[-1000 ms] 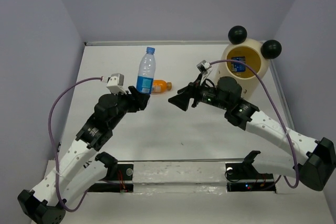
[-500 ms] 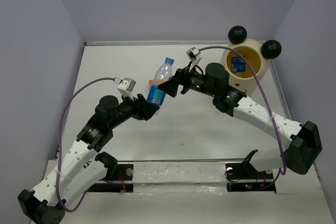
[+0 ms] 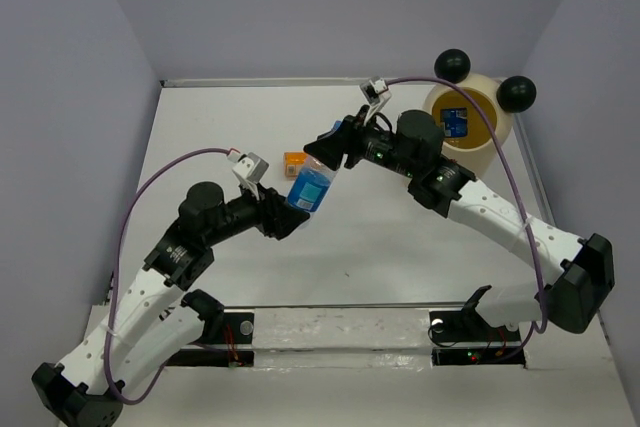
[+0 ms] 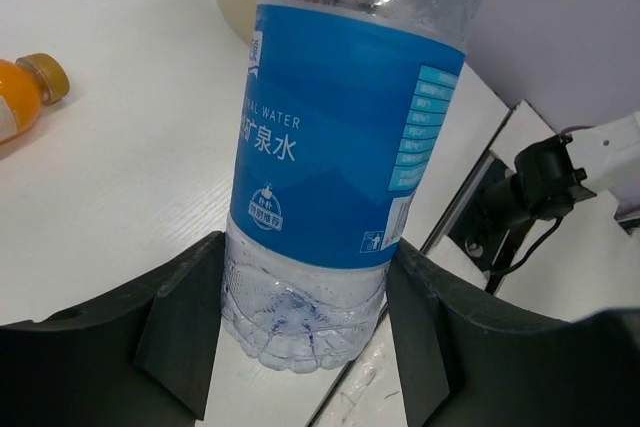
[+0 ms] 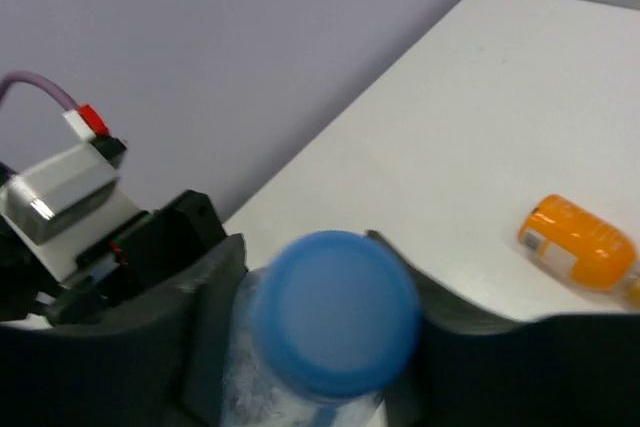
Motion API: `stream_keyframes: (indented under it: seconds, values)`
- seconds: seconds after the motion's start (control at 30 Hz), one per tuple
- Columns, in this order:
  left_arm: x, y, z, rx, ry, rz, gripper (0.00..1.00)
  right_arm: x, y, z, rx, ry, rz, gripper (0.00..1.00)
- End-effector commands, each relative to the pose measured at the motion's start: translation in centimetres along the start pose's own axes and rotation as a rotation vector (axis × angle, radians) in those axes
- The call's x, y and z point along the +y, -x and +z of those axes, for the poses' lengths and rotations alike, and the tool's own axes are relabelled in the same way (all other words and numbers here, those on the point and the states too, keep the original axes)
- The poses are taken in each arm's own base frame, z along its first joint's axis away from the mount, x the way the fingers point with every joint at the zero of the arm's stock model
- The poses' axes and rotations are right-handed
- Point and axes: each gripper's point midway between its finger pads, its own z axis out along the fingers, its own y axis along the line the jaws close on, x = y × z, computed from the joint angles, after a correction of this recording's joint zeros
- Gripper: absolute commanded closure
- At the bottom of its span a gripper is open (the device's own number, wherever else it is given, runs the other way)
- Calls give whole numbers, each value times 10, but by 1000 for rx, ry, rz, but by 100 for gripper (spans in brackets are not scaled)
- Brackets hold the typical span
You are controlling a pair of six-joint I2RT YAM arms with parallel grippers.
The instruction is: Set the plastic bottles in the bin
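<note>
The bin's opening [image 3: 464, 125] is to the right in the top view. My right gripper should swing that way, turn outward over the bin's opening and let go of the bottle.
A clear plastic bottle [image 3: 309, 187] with a blue label and blue cap hangs tilted above the table's middle, held at both ends. My left gripper [image 3: 293, 213] is shut on its ribbed base [image 4: 300, 312], one black finger [image 4: 185, 322] on each side. My right gripper [image 3: 323, 152] is shut around its neck just below the blue cap [image 5: 335, 312]. An orange bottle [image 3: 294, 159] lies on the table behind it, also seen as an orange bottle [image 5: 580, 245] in the right wrist view. The cream bin [image 3: 495, 132] with two black ball ears stands at the back right.
Inside the bin lies a blue-labelled bottle [image 3: 455, 122]. Purple-grey walls close in the white table [image 3: 380, 247] on the left, back and right. A metal rail [image 3: 340, 327] and both arm bases run along the near edge.
The left arm carried the bottle right and tipped it toward the right arm. The right gripper came in open, moved over the cap end and closed on the neck.
</note>
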Motion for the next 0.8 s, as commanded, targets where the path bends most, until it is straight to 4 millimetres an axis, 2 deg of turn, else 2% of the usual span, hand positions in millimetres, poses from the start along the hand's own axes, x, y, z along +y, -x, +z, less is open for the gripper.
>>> stream_keyframes:
  seconds: [0.0,0.03,0.07,0.17,0.2,0.23,0.27,0.3,0.33,0.4,0.5,0.6,0.73,0.77]
  values:
    - [-19,25,-4,-44,-64,75,23,14,37,-9,-98,-4,-38,67]
    - [-19,27,-4,-51,-62,80,10,13,40,-12,-110,-22,-49,69]
    - [-19,31,-5,-59,-58,93,1,5,46,-17,-129,-82,-60,74]
    - [-11,30,-4,-40,-14,110,1,-10,71,-38,-174,-225,-159,78]
    - [-7,30,-4,-38,3,118,1,-12,97,-49,-211,-280,-193,78]
    - [1,28,-4,-38,42,128,1,-18,110,-58,-220,-333,-257,78]
    - [6,26,-4,-39,68,127,1,-39,122,-75,-231,-475,-284,79]
    - [10,26,-5,-47,90,122,1,-36,150,-91,-291,-540,-317,79]
    - [16,25,-5,-64,116,114,1,-53,166,-114,-316,-698,-388,81]
    - [22,28,-8,-75,156,111,1,-57,191,-142,-365,-829,-455,82]
    - [33,32,-14,-104,229,109,1,-73,211,-184,-382,-1060,-542,82]
    - [32,34,-18,-120,232,113,1,-80,226,-211,-413,-1210,-623,82]
    - [30,36,-21,-135,226,121,1,-99,229,-230,-371,-1347,-702,83]
    - [30,37,-21,-139,228,121,1,-102,228,-227,-388,-1355,-706,83]
